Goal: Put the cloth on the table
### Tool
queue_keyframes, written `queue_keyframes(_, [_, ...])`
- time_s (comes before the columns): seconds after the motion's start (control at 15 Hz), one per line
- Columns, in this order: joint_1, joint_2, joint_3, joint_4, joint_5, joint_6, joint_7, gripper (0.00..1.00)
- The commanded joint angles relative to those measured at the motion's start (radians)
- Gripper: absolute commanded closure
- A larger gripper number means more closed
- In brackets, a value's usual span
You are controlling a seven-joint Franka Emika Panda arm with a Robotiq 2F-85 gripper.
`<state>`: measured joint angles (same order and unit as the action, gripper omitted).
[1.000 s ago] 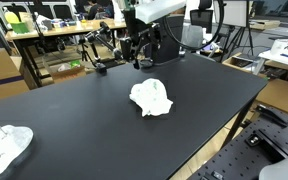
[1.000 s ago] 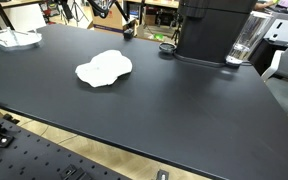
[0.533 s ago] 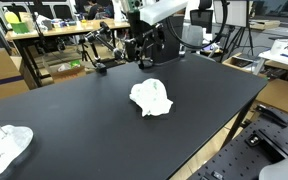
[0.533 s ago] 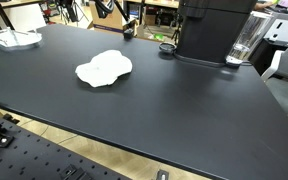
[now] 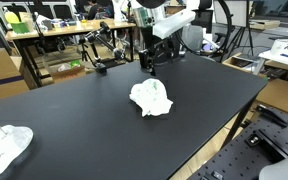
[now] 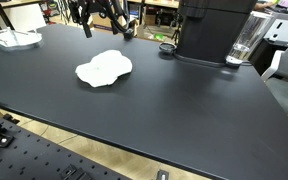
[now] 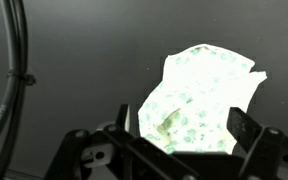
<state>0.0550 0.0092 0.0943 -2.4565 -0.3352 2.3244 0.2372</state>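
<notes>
The cloth (image 5: 151, 97) is next: I will lower my gripper toward it and then close on the cloth's upper edge.
A crumpled white cloth (image 5: 151, 97) with a faint green pattern lies flat on the black table (image 5: 74, 110); it also shows in an exterior view (image 6: 104, 68). My gripper (image 5: 147, 63) hangs above the table behind the cloth, apart from it, and shows at the top edge in an exterior view (image 6: 87, 18). In the wrist view the cloth (image 7: 199, 95) lies below and between the two spread fingers (image 7: 246, 128); the gripper (image 7: 184, 125) is open and holds nothing.
A plastic plate (image 5: 2, 145) lies at a table corner, also seen in an exterior view (image 6: 11, 38). A black machine (image 6: 212, 30) and a clear cup (image 6: 246, 40) stand on the table. A black cable (image 7: 9, 80) hangs in the wrist view. Cluttered benches stand behind.
The arm has swung and lowered toward the table, the gripper now pointing down nearer the cloth. The cloth has not moved.
</notes>
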Motion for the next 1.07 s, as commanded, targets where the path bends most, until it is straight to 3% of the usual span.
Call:
queue_keyframes(0.0, [0.011,-0.002,-0.006,0.001,0.001,-0.002,-0.001,0.00])
queue_keyframes(0.27, [0.013,0.027,-0.007,0.014,-0.031,0.011,0.043,0.00])
queue_keyframes(1.0, [0.054,0.252,-0.058,0.097,-0.117,0.104,0.076,0.00])
